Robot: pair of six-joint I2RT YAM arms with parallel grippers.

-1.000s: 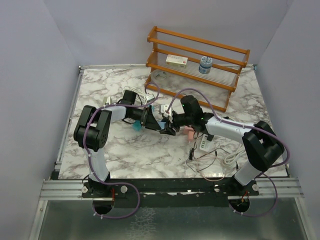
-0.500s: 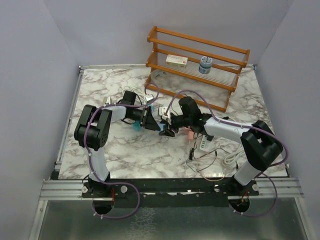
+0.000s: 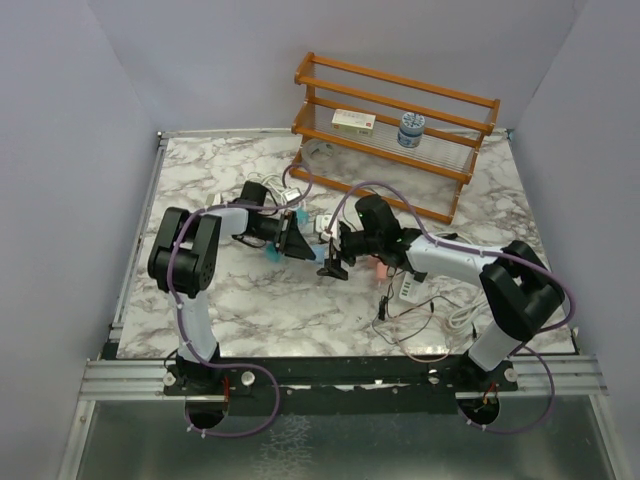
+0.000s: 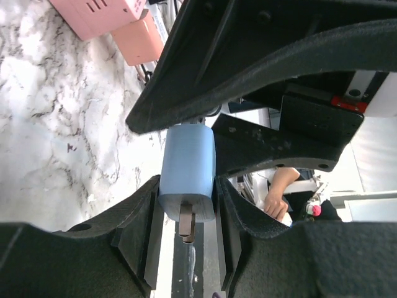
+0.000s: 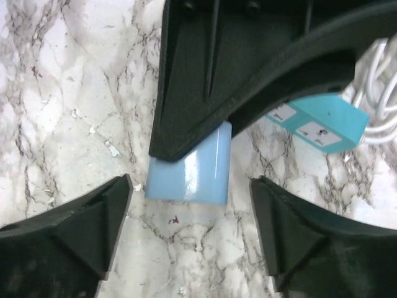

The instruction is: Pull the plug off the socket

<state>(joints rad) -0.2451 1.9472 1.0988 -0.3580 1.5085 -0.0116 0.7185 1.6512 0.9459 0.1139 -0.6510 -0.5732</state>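
Note:
I will next carry the unplugged plug with my left gripper past the teal socket (image 3: 272, 252) to the clear marble to the left in the top view. I will lower it there and let go.
My left gripper (image 4: 187, 189) is shut on a light blue plug (image 4: 188, 164). Its metal prongs (image 4: 186, 225) are bare and point back toward the wrist. In the right wrist view the plug (image 5: 189, 172) sticks out from under the left finger, well above the marble. The teal socket strip (image 5: 317, 121) lies apart from it at the upper right, with a white cable. My right gripper (image 5: 191, 186) is open, one finger on each side of the plug's free end, not touching it. From above, the two grippers (image 3: 298, 243) (image 3: 331, 265) meet mid-table beside the teal socket (image 3: 272, 252).
Pink adapters (image 3: 378, 265) and a white power strip (image 3: 412, 288) with loose wires (image 3: 410, 322) lie right of the grippers. A wooden shelf (image 3: 440, 170) at the back holds a box (image 3: 354, 121) and a can (image 3: 411, 129).
My right gripper has opened and let go of the plug's end. My left gripper has drawn back slightly to the left with the plug.

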